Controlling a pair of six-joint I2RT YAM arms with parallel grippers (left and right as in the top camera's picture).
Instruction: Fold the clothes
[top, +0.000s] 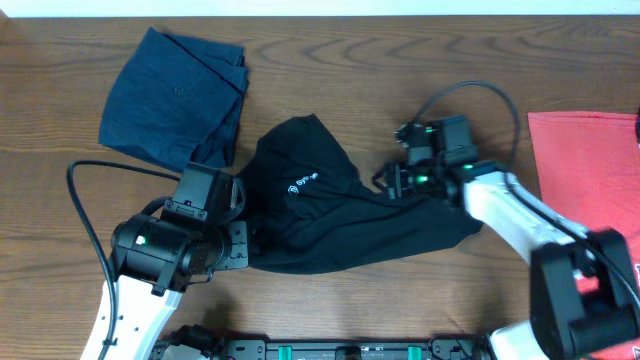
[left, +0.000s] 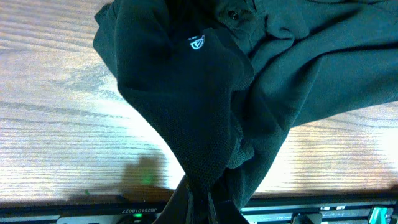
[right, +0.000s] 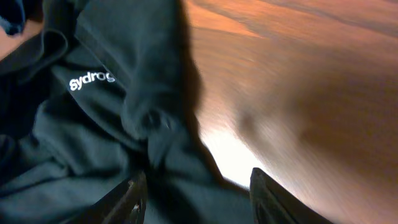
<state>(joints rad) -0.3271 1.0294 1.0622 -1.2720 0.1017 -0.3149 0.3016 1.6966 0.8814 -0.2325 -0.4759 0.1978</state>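
I need to move my left gripper back next, over the bare near part of the table toward the table's front edge, and let go of the shirt's bunched fold, because the shirt lies crumpled.
A black T-shirt (top: 330, 215) with small white print lies crumpled at the middle of the wooden table. My left gripper (top: 243, 205) is at the shirt's left edge, shut on a bunched fold of it. In the left wrist view that black T-shirt (left: 205, 93) rises in a taut ridge from my left gripper (left: 202, 202). My right gripper (top: 392, 182) hangs over the shirt's right side with its jaws open. In the right wrist view the black T-shirt (right: 93, 124) lies under and between the spread fingers of my right gripper (right: 196, 180), which do not pinch it.
A navy-blue garment (top: 175, 95) lies folded at the back left, just beyond the black shirt. A coral-red T-shirt (top: 590, 170) lies flat at the right edge, partly under my right arm. The arm bases stand along the front edge.
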